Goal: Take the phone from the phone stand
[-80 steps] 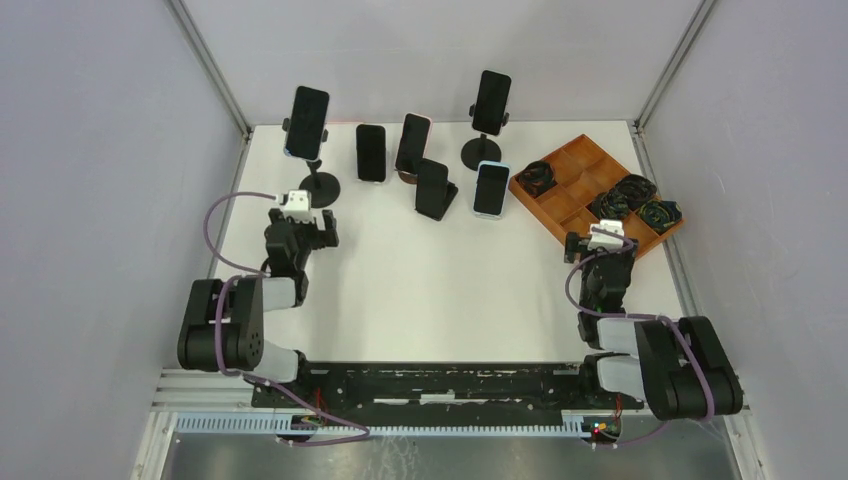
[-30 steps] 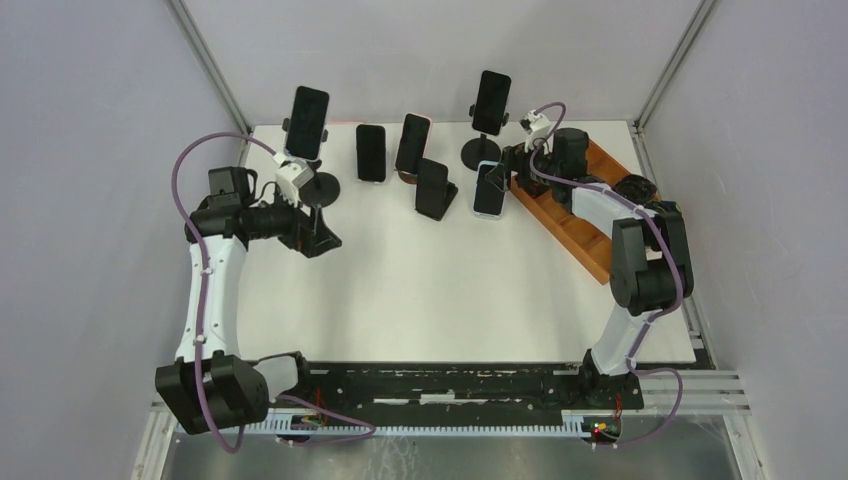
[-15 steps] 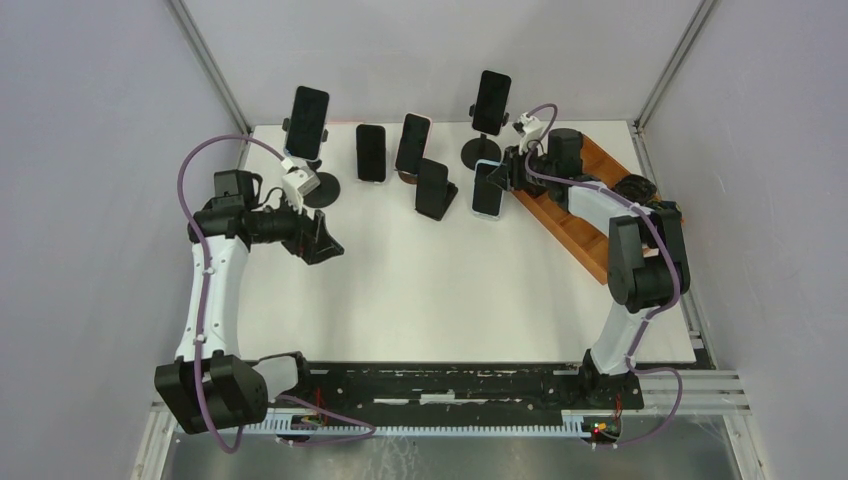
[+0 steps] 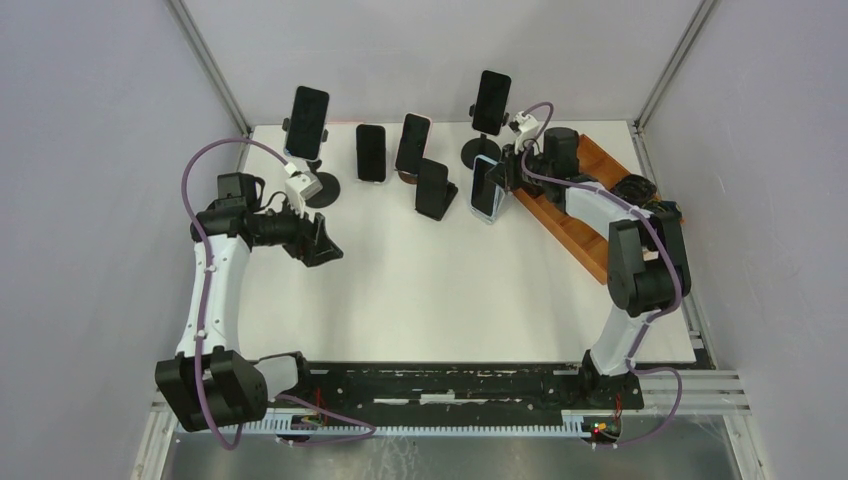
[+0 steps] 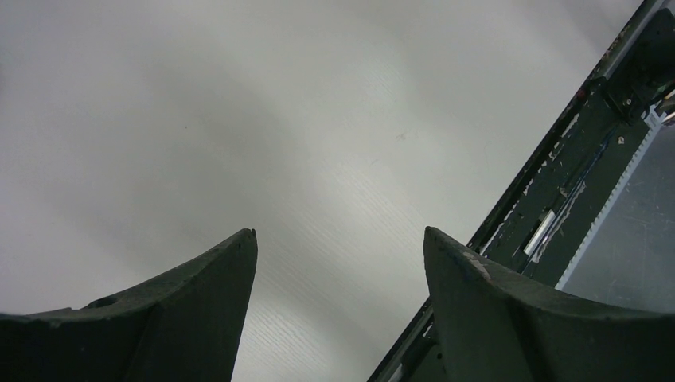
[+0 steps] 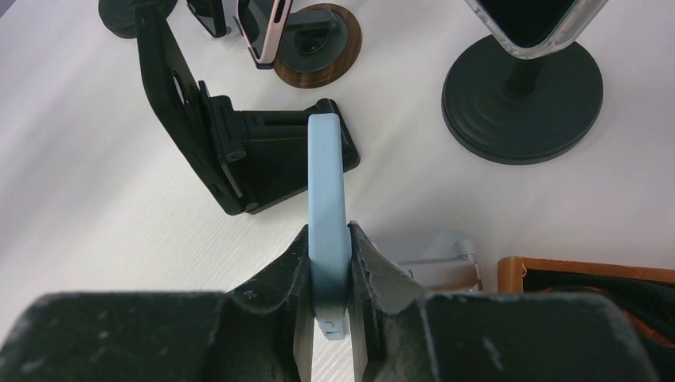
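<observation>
My right gripper next carries the phone back and to its left in the top view, lowers it onto the bare near-edge tabletop and releases it.
The phone (image 6: 326, 175), in a light blue case, shows edge-on in the right wrist view with my right gripper (image 6: 328, 231) shut on its two faces. From above, this phone (image 4: 484, 187) stands tilted at the back right of the table, the right gripper (image 4: 505, 170) on its right side. A low silver phone stand (image 6: 438, 267) lies just right of the phone; I cannot tell if they touch. My left gripper (image 4: 325, 245) hovers at the left of the table. In its own wrist view the left gripper (image 5: 338, 232) is open, with only bare table between the fingers.
A black folding stand (image 6: 239, 155) sits just left of the phone, and a round black pole base (image 6: 521, 99) behind it. More phones on stands (image 4: 308, 122) line the back edge. A wooden tray (image 4: 590, 200) of coiled cables lies under the right arm.
My right gripper has shut on the blue phone and tipped it up, a little to the left. The left gripper has narrowed slightly and barely moved in the last second.
</observation>
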